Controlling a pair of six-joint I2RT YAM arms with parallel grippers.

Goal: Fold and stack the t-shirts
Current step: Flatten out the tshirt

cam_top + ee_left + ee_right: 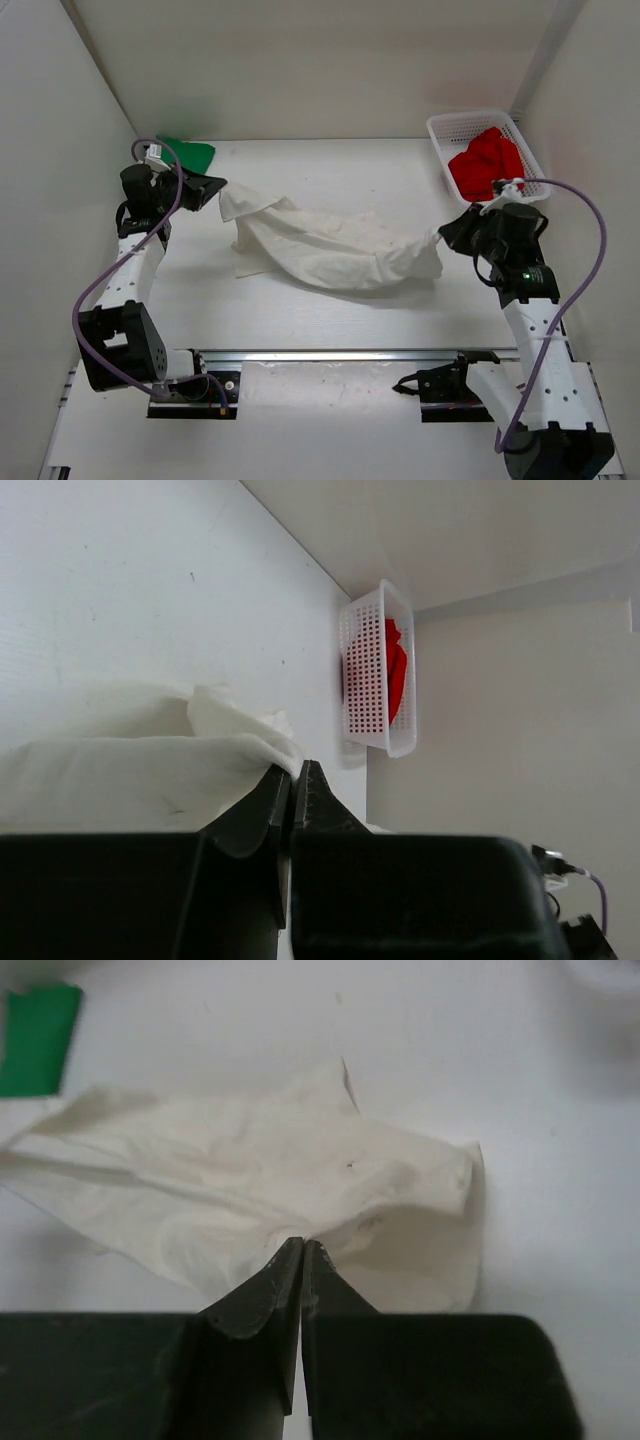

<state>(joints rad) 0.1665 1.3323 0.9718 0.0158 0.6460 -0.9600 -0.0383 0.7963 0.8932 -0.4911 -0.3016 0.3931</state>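
My left gripper lifts next, then moves outward and down over bare tabletop beside the green t-shirt to release, as the white t-shirt [320,245] hangs bunched.
The white t-shirt [320,245] hangs stretched and bunched between my two grippers above the middle of the table. My left gripper [218,190] is shut on its left end [240,748]. My right gripper [447,236] is shut on its right end [330,1210]. The green t-shirt [190,153] lies folded at the back left, behind my left gripper, and shows in the right wrist view [38,1038]. The red t-shirt [487,162] lies crumpled inside the white mesh basket [440,130] at the back right, also seen in the left wrist view [395,670].
White walls close in the table on the left, back and right. The basket [365,675] stands against the right wall. An aluminium rail [330,356] runs along the near edge between the arm bases.
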